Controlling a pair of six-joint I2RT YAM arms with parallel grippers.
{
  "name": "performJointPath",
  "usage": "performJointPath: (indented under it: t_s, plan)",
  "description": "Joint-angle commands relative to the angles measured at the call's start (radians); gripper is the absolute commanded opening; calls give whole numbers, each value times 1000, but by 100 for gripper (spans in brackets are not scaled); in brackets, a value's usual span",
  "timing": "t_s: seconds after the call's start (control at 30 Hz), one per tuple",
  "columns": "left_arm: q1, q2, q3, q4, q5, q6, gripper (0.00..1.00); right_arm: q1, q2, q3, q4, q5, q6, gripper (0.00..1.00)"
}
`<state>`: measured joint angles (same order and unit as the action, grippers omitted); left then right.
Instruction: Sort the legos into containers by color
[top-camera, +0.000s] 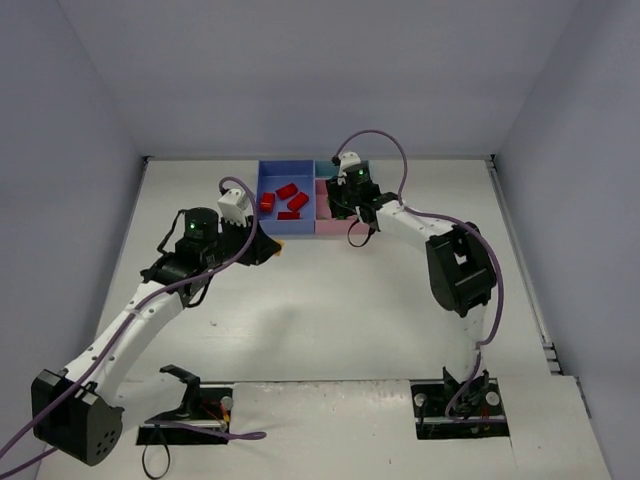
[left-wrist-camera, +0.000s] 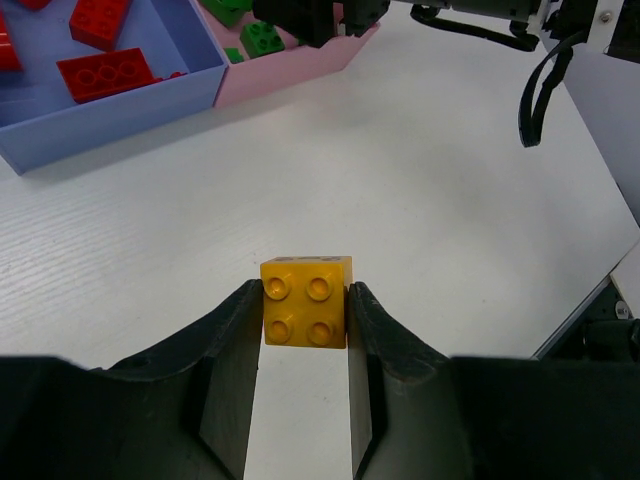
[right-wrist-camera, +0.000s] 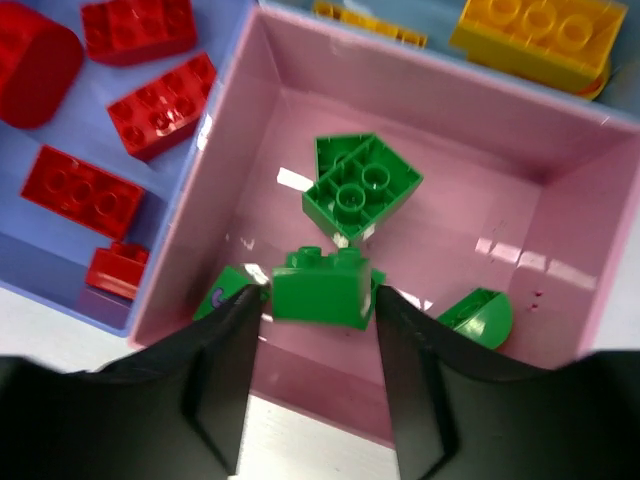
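Note:
The teal tray holds yellow legos, so the robot should next move the lego in its left gripper outward over the teal tray's end by the blue tray (top-camera: 324, 169) and let it go.
My left gripper (left-wrist-camera: 305, 292) is shut on a yellow four-stud lego (left-wrist-camera: 306, 310), held well above the white table in front of the containers. In the top view this gripper (top-camera: 266, 248) sits at the blue tray's near-left corner. My right gripper (right-wrist-camera: 318, 297) hangs over the pink tray (right-wrist-camera: 440, 95) with its jaws parted. A blurred green lego (right-wrist-camera: 320, 288) is loose between them, with a thin gap at each finger. At least four more green legos (right-wrist-camera: 358, 185) lie in the pink tray. Several red legos (right-wrist-camera: 160, 103) lie in the blue tray (right-wrist-camera: 60, 245). Yellow legos (right-wrist-camera: 535, 35) rest in the teal tray (right-wrist-camera: 440, 22).
The three trays stand joined at the back middle of the table: blue (top-camera: 263, 190), pink (top-camera: 325, 224), teal (top-camera: 327, 168). Grey walls close in the table on three sides. Purple cables trail along both arms. The right arm's elbow (top-camera: 460, 265) rises right of the trays.

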<state>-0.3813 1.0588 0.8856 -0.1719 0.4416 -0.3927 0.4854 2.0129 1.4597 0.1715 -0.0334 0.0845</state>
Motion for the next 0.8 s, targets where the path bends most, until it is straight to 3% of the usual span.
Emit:
performJointPath:
  t_s: [0.0,0.03,0.2,0.4,0.53,0.77]
  plan:
    - [-4,16,29,74,-14,23,4,-2,-9,76,-6,15,46,47]
    - [-4,39,39,80,-18,25,4,-4,-13,74,-6,10,44,57]
    - [-2,177,146,143,-29,31,4,-14,-65,50,-15,9,31,75]
    - [-2,427,366,198,-37,29,4,-62,-267,-87,-21,0,53,77]
    - [-4,614,595,230,-24,28,4,-106,-463,-263,-35,-11,87,78]
    - [-7,962,912,331,-34,23,4,-123,-733,-487,-75,-123,153,79]
